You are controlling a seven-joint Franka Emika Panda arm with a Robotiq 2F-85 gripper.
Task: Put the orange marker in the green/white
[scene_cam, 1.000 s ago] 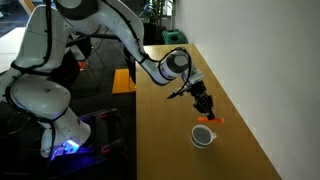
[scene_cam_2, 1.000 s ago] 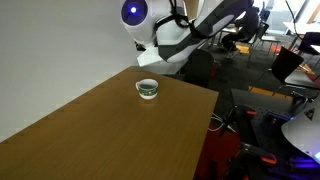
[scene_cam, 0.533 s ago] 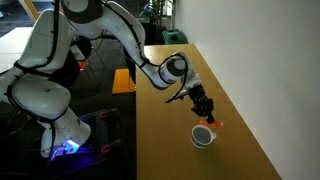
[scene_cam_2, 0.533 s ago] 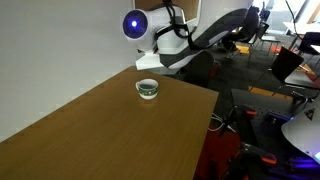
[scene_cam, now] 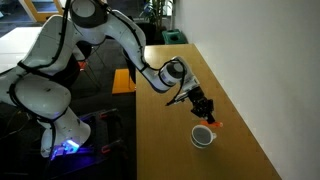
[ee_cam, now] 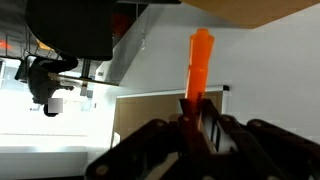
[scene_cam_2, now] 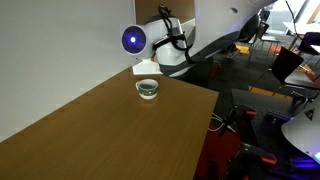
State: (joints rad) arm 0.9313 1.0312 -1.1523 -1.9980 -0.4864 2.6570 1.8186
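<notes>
The orange marker is still above the white cup's rim. I should next lower my gripper toward the white cup's opening [scene_cam: 202,134] below it and let go.
My gripper [scene_cam: 206,113] hangs well above and slightly behind the white cup [scene_cam: 203,136], which stands on the wooden table. It is shut on the orange marker [scene_cam: 216,124], whose end sticks out beside the fingers. In the wrist view the orange marker [ee_cam: 198,65] stands up between the closed dark fingers [ee_cam: 193,122]. In an exterior view the cup [scene_cam_2: 147,89] shows its whitish inside and a green band, near the table's far edge. The gripper is hidden in that view.
The wooden table [scene_cam: 170,140] runs along a white wall [scene_cam: 260,60]. The robot's white base [scene_cam: 70,141] stands beside the table. Chairs and office clutter [scene_cam_2: 290,70] lie past the table's edge.
The arm has shifted slightly; the gripper with the marker stays just above the cup. In an exterior view the robot's upper arm has moved right.
</notes>
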